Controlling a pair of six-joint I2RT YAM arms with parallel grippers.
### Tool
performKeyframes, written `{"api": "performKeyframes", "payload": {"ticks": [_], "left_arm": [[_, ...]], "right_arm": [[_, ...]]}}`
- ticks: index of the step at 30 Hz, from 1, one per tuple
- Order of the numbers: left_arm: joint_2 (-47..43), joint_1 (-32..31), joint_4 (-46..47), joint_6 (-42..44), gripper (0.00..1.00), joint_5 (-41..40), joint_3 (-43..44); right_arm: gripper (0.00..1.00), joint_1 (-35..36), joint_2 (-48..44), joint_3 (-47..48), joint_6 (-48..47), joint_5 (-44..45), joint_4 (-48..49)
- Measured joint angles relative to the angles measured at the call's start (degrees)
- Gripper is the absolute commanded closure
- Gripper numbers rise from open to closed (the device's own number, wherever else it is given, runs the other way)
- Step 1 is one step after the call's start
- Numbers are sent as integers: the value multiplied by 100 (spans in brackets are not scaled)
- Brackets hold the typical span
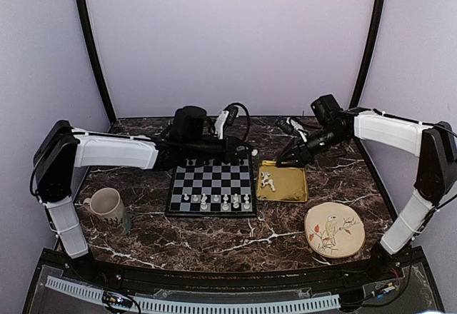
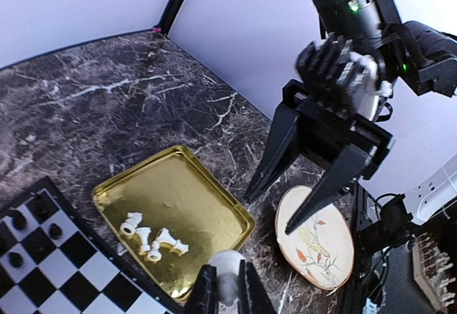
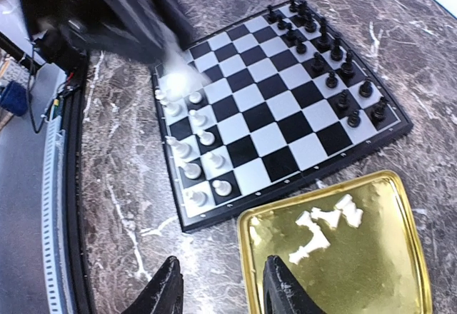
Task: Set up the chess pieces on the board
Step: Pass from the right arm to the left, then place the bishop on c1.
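Observation:
The left gripper comes back and down onto the nearest row's square (image 1: 193, 208) beside its mug-side white piece next and releases the piece, because that square is empty.
The board (image 1: 214, 178) lies mid-table, with white chess pieces (image 1: 218, 201) in its two near rows. More white chess pieces (image 1: 268, 180) lie toppled on the gold tray (image 1: 291, 185) to its right. My left gripper (image 1: 239, 150) hovers by the board's far right corner. In the left wrist view this gripper (image 2: 228, 289) is shut on a white chess piece (image 2: 228, 265) above the tray's (image 2: 193, 200) near rim. My right gripper (image 1: 285, 159) hangs open and empty over the tray's far edge. In the right wrist view its fingers (image 3: 168, 289) straddle the tray's (image 3: 371, 271) corner, short of the loose pieces (image 3: 325, 228).
A round bird-painted plate (image 1: 334, 230) sits at the front right and a cream mug (image 1: 106, 204) at the front left. Black chessmen (image 3: 321, 50) fill the board's (image 3: 282, 132) far rows. Dark frame posts rise at both back corners.

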Motion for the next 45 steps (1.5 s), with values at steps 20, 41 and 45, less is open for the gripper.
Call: {"api": "performKeyframes", "payload": {"ticks": [20,41,45], "left_arm": [[-2103,-308,-3856,1681,99,-2216,-1659],[-1515,-127,-3571,1499,99,-2422,-1921],[-1419,-92,-3491,1491,99,-2369,-1923]], "right_arm": [[62,-85,46,-289,-192,592,431],[62,-85,52,-306,-236,612,442],[62,-85,66,-306,-275,612,442]]}}
